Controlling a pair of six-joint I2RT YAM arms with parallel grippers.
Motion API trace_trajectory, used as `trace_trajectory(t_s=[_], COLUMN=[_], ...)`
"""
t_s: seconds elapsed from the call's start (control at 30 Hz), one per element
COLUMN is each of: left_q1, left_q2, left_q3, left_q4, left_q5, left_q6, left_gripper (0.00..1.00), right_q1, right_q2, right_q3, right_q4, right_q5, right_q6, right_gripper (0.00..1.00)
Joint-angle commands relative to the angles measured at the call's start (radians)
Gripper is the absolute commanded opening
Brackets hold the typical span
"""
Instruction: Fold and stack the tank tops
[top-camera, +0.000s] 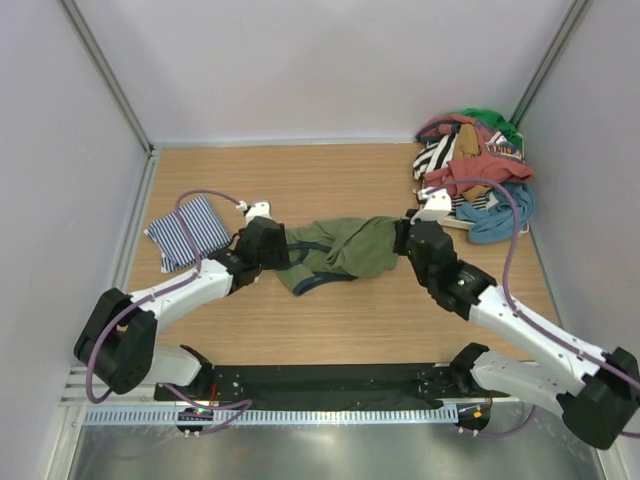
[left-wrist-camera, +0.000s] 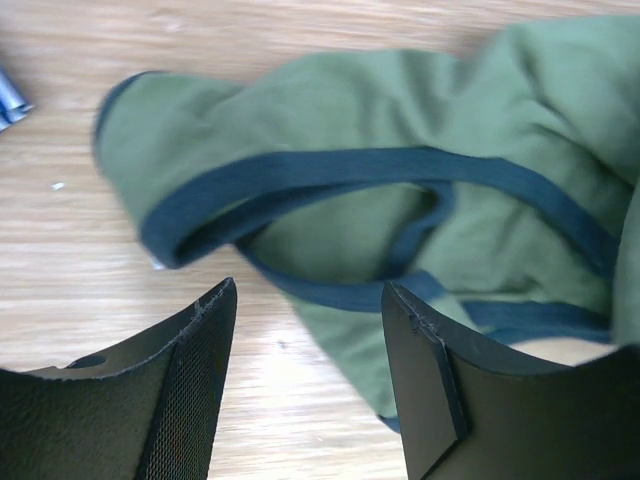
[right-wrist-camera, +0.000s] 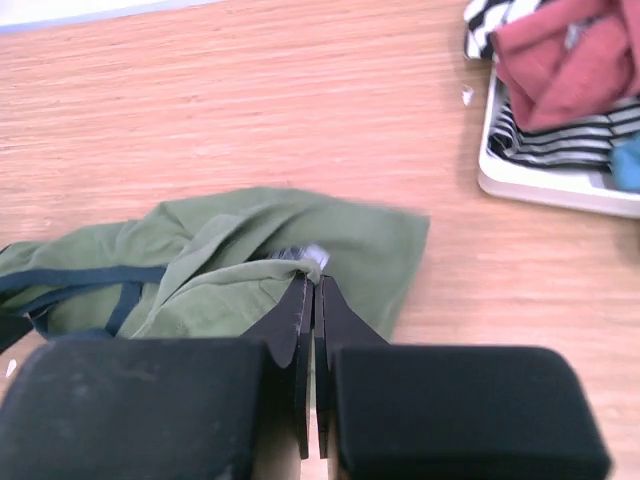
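Note:
The crumpled green top needs straightening, so next I need to draw my right gripper to the right, down and slightly back, releasing the top's fold on bare tabletop to the right of where the gripper is now.
The olive green tank top (top-camera: 345, 250) with dark navy trim lies crumpled in the middle of the wooden table. My left gripper (top-camera: 268, 246) is at its left end, where the straps are. In the left wrist view the gripper (left-wrist-camera: 310, 295) stands open, with the navy-trimmed straps (left-wrist-camera: 330, 175) just beyond the fingertips (left-wrist-camera: 425, 330) and a cloth edge lying between them. My right gripper (top-camera: 405, 238) is at the top's right end. Its jaws (right-wrist-camera: 316, 278) are shut on a raised fold of the green cloth (right-wrist-camera: 300, 235). The striped tank top (top-camera: 188, 232) lies folded at the far left.
A white tray (right-wrist-camera: 545, 188) at the back right holds a heap of other clothes (top-camera: 472, 165) in red, striped, blue and green. Grey walls enclose the table on three sides. A corner of the striped top (left-wrist-camera: 10, 100) shows at the left wrist view's edge.

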Motion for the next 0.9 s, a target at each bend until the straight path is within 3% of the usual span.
trace_trajectory(t_s=[0.0,0.1,0.23,0.4,0.5,0.67,0.87], left_q1=[-0.02,-0.025,-0.114,-0.2,-0.226,-0.281,-0.347], left_q2=[-0.038,-0.033,-0.021,0.062,0.126,0.286,0.466], left_q3=[0.011,0.012,0.028,0.125,0.225,0.372,0.563], left_q4=[0.071,0.088,0.094,0.047,-0.022,-0.075,-0.119], left_q5=[0.016,0.066,0.117,0.134,0.141,0.161,0.191], left_q6=[0.03,0.025,0.036,0.068,0.085,0.063,0.053], left_gripper=[0.61,0.61,0.67,0.75,0.77,0.78,0.68], right_q1=[-0.001,-0.001,-0.007,-0.041,-0.076,-0.077,-0.091], right_q2=[-0.123,-0.247,-0.356,-0.344,-0.285,-0.261,-0.254], right_q3=[-0.066,-0.074,-0.044,0.053,0.107,0.082,0.079], right_q4=[-0.126,-0.293,-0.454,-0.676,-0.778,-0.745,-0.688], right_q5=[0.053,0.173,0.357,0.594,0.614,0.58,0.57], right_q6=[0.098,0.21,0.311,0.494,0.586,0.584,0.544], right_gripper=[0.01,0.01,0.01,0.01,0.01,0.01,0.01])
